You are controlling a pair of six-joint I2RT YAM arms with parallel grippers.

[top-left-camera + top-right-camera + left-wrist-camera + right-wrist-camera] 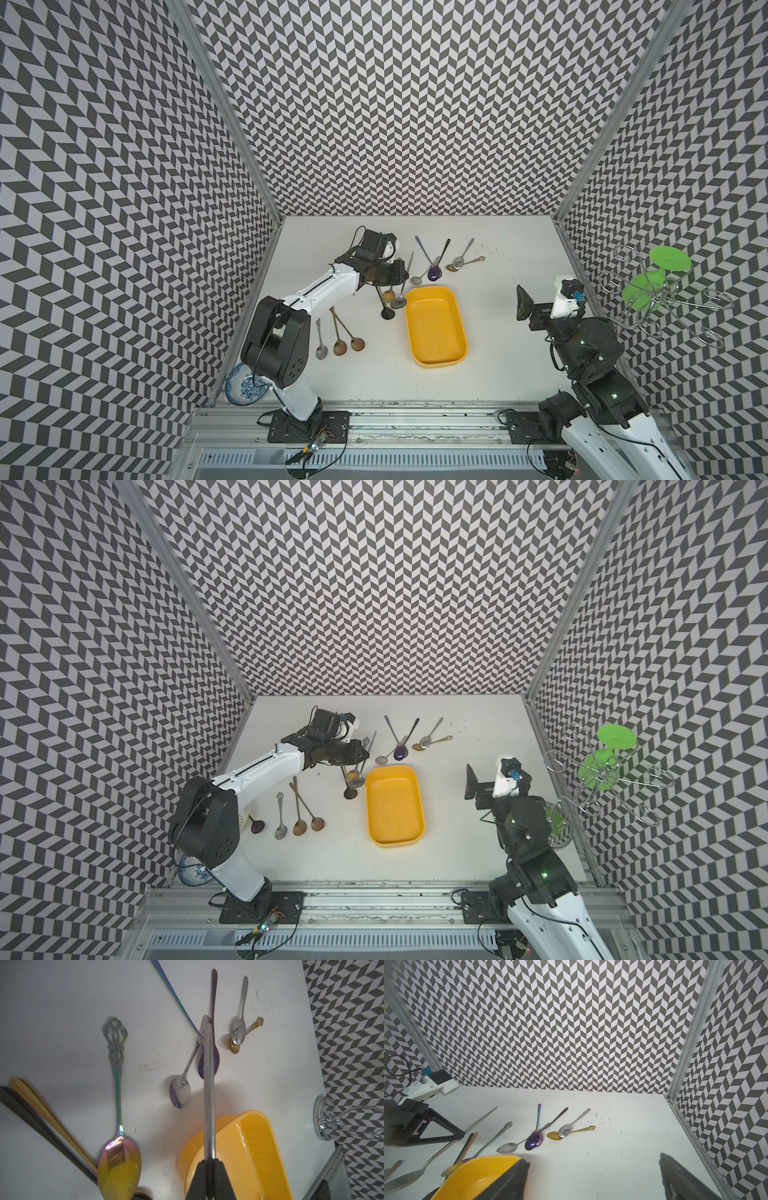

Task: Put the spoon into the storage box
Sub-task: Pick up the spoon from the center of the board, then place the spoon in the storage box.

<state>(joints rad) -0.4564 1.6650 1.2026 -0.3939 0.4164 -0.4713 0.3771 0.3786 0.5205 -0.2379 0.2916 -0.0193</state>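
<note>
Next, my left gripper moves back and over the storage box's bottom, then releases the spoon, because the spoon's bowl (400,1180) still hangs outside the empty storage box.
My left gripper (402,276) (210,1160) is shut on the thin handle of a silver spoon (405,286) (208,1093), beside the far left corner of the storage box. The spoon's bowl (400,1180) hangs low toward the table; I cannot tell whether it touches. The storage box (434,328) (394,808) (255,1147) (477,1174) is a shallow yellow tray, empty, in the middle of the table. To its right, my right gripper (540,308) (591,1180) hangs above the table, open with nothing between its fingers.
Several more spoons lie on the table: a purple and silver group (434,272) and a silver-on-gold pair (459,262) behind the box, an iridescent one (118,1147) and a black one (387,313) left of it, four (338,345) front left. Wire rack (656,291) right; patterned bowl (245,384) front left.
</note>
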